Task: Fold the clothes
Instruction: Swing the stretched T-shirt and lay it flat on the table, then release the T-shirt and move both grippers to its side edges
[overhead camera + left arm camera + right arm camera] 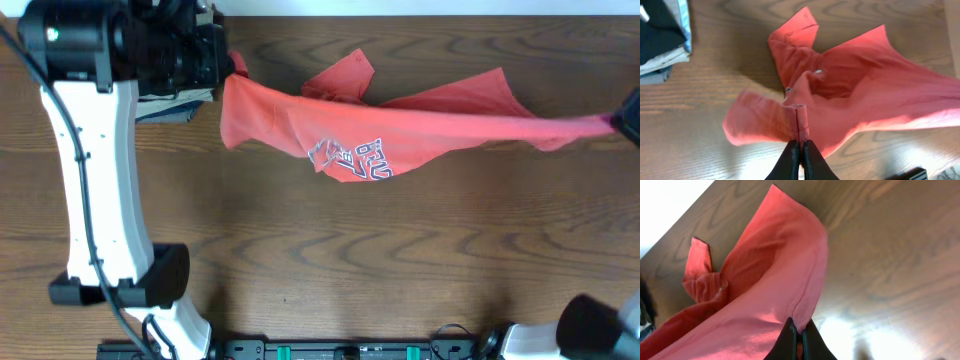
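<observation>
This end of the clothes hangs raised, so I need to pull my left gripper back and down toward the bare tabletop in front of the clothes and let go of the T-shirt near its sleeve.
The clothes (400, 125), a coral-red T-shirt with white lettering, hang stretched across the back of the table between both arms. My left gripper (232, 68) pinches its left end near the back left. In the left wrist view the left gripper (801, 143) is shut on a hem fold of the clothes (860, 95). My right gripper (618, 122) holds the far right end at the frame edge. The right wrist view shows the right gripper (799, 328) shut on a seam of the clothes (765, 285). One sleeve sticks up behind.
A stack of folded garments (660, 40), black on top with grey and khaki below, lies at the back left (165, 108), right beside the left arm. The wooden table (400, 260) stretches in front of the shirt.
</observation>
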Tool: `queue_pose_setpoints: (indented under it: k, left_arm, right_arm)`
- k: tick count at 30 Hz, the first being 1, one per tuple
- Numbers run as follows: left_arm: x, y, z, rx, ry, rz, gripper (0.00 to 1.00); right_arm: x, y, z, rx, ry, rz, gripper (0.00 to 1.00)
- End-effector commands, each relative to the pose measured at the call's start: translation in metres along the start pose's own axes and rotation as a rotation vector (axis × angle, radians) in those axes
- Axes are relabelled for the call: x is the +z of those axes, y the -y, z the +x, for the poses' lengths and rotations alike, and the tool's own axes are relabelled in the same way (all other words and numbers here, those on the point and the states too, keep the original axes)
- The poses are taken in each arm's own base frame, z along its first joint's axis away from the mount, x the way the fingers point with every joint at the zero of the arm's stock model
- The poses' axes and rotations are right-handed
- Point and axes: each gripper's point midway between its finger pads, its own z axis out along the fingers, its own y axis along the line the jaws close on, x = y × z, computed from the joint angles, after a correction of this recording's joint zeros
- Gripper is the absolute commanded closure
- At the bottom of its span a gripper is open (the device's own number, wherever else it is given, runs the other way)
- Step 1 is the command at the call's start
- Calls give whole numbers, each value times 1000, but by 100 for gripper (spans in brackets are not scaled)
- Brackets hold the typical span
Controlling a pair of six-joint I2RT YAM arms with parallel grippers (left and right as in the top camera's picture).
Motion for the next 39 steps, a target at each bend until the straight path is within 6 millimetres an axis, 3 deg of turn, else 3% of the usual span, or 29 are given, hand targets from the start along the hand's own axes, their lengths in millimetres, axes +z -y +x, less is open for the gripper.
queue_pose_setpoints:
  k: [1,8,13,16,22,26,28,29,30,31,32,33,36,39]
  left_arm:
    - [-6,9,34,18,-93,-9,94]
    - [-11,-1,98,16,-220,-104,94]
    - [-22,-24,137,-29,-258,-230,94]
    - [-28,-27,156,-58,-258,-251,94]
    - [-37,-30,198,-96,-275,-259,94]
    - [-40,-33,225,-152,-282,-268,93]
    - [-40,-34,236,-174,-282,-268,86]
    - [-40,-35,240,-185,-282,-269,77]
    - [-40,-36,245,-188,-286,-270,63]
    - [-40,-36,250,-189,-290,-271,52]
    - [-39,-37,254,-191,-296,-272,35]
    - [-38,-38,257,-192,-301,-273,29]
    - [-32,-41,258,-192,-299,-273,28]
    - [-21,-42,240,-175,-238,-261,28]
  right_arm:
    - [-21,12,10,-14,36,59,99]
    - [-35,22,50,-35,7,79,99]
    - [-30,39,80,-23,7,121,99]
    - [-21,53,94,16,22,165,99]
    - [2,68,114,49,-32,208,99]
    - [5,76,118,50,-40,244,99]
    - [5,79,115,57,-24,264,99]
    - [5,80,114,58,-20,268,95]
    - [5,80,113,58,-19,267,84]
    - [5,79,112,58,-18,267,65]
    - [5,79,112,58,-16,266,47]
    - [6,79,111,58,-14,264,41]
    - [7,74,108,58,-3,236,31]
    - [8,69,104,56,9,209,27]
